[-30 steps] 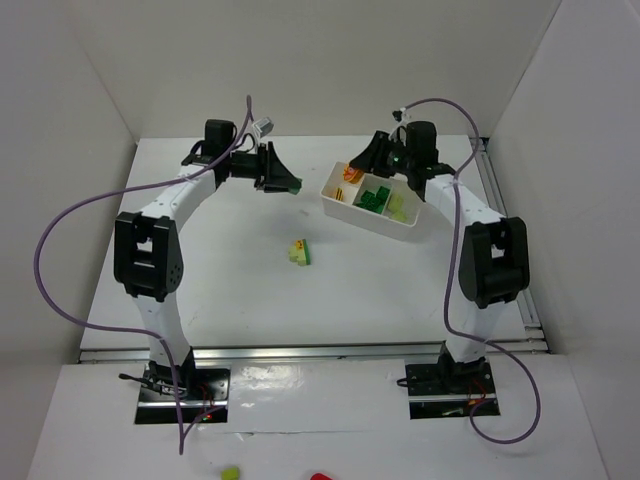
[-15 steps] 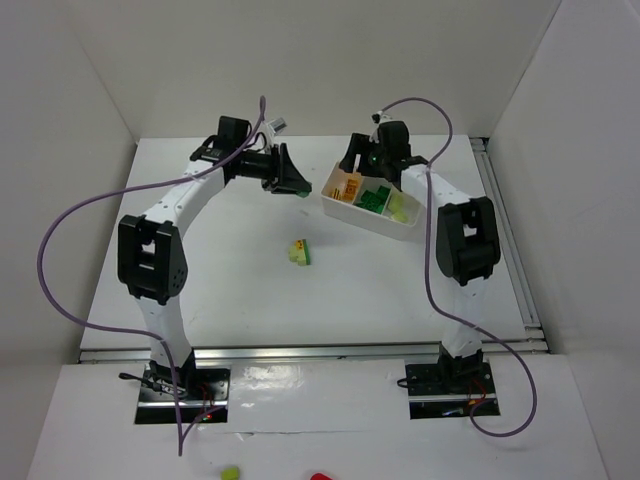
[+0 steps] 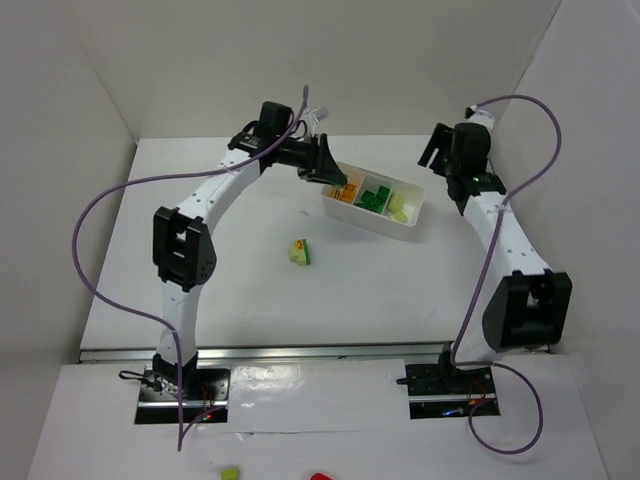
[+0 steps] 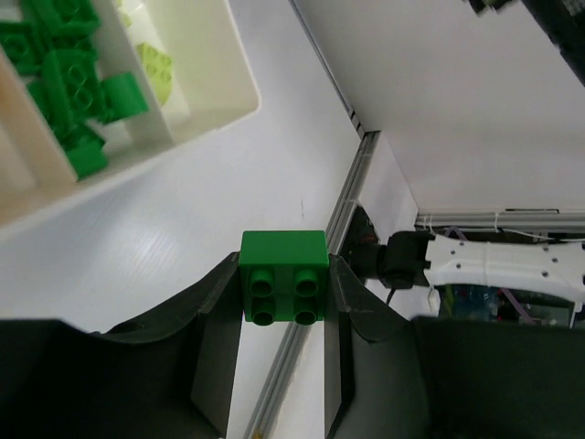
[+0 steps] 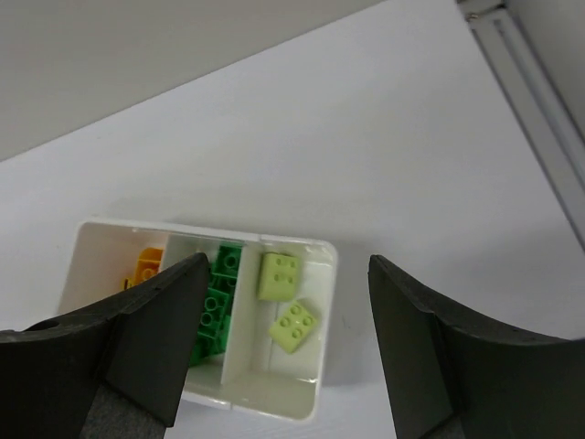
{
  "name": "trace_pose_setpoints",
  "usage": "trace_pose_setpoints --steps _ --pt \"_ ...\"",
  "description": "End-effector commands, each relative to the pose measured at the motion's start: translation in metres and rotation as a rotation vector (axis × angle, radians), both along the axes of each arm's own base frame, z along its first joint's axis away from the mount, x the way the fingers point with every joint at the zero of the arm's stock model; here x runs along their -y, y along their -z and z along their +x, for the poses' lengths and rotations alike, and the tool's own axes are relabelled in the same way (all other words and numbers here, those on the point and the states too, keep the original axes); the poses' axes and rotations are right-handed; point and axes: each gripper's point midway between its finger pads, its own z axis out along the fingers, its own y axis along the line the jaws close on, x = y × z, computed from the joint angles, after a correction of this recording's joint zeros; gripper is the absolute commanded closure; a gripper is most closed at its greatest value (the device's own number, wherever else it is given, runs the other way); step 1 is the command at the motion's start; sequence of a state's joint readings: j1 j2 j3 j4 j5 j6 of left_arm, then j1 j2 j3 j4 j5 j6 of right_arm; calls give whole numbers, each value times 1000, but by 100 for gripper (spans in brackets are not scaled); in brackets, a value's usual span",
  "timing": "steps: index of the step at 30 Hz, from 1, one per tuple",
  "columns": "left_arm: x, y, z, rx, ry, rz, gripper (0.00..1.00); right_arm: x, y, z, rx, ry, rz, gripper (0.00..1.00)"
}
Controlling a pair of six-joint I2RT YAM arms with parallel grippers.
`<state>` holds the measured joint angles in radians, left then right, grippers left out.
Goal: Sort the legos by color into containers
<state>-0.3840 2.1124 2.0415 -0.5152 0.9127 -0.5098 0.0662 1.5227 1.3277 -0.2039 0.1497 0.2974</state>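
Note:
The tray's middle section with dark green legos lies to my left gripper's right in the top view, so I should carry the matching lego that way and release it.
My left gripper (image 3: pixel 328 171) is shut on a dark green lego (image 4: pixel 284 288) and hovers at the left end of the white container tray (image 3: pixel 385 226). In the left wrist view, the tray (image 4: pixel 210 119) lies up-left of the held brick. My right gripper (image 3: pixel 436 152) is open and empty, up and to the right of the tray. The right wrist view shows the tray (image 5: pixel 256 400) below the open jaws. It holds an orange lego (image 5: pixel 146 267) at the left, dark green legos (image 5: pixel 215 302) in the middle and two pale yellow-green legos (image 5: pixel 279 274) at the right. A pale yellow-green and dark green lego pair (image 3: pixel 301 252) lies on the table.
White walls close in the table at the back and both sides. A metal rail (image 3: pixel 500 200) runs along the right edge. A small yellow-green piece (image 3: pixel 230 473) and a red piece (image 3: pixel 320 477) lie on the front ledge in front of the arm bases.
My left gripper has carried the green lego right, to the tray's left end. My right gripper has swung away from the tray, to the right.

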Motion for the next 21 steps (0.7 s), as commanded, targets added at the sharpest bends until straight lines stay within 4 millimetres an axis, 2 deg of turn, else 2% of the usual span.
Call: trace_pose_setpoints --steps 1,2,3,4,5,6,7,10,11,12,14,15,17,19,20,21 --pt "41 1 1 2 32 -11 100 25 5 -36 -34 140 -1 23" --pt "50 1 4 11 40 -23 100 27 13 -46 -54 154 6 23" --pt "64 14 3 -8 58 -21 100 33 10 -51 -45 178 10 23" --pt "72 12 4 -17 56 -36 100 33 -2 -59 -10 184 28 23" --pt "78 10 11 8 59 -73 100 36 3 -66 -24 198 20 23" --pt "88 9 10 -20 54 -95 100 38 0 -71 -12 213 25 23" --pt "96 22 13 -36 57 -99 100 38 -13 -76 22 213 30 23" --pt "108 27 23 -33 42 -118 100 46 -14 -89 12 241 10 23" --pt "111 22 28 -18 41 -133 100 50 -19 -94 21 258 4 21" --pt "114 36 31 -42 46 -135 100 53 -15 -97 4 272 -5 21" --pt "124 34 33 -46 51 -177 100 55 -23 -103 19 280 -15 21" --pt "132 42 31 -60 58 -183 100 59 -16 -106 -2 289 -19 21" --pt "141 40 31 -64 69 -220 100 59 -22 -111 11 289 -17 21" --pt "148 50 30 -79 64 -215 100 59 -16 -113 -6 292 -12 21" --pt "149 48 36 -69 42 -223 100 57 -17 -116 -5 287 0 21" --pt "150 57 40 -75 25 -214 100 57 -17 -116 -5 287 0 21"
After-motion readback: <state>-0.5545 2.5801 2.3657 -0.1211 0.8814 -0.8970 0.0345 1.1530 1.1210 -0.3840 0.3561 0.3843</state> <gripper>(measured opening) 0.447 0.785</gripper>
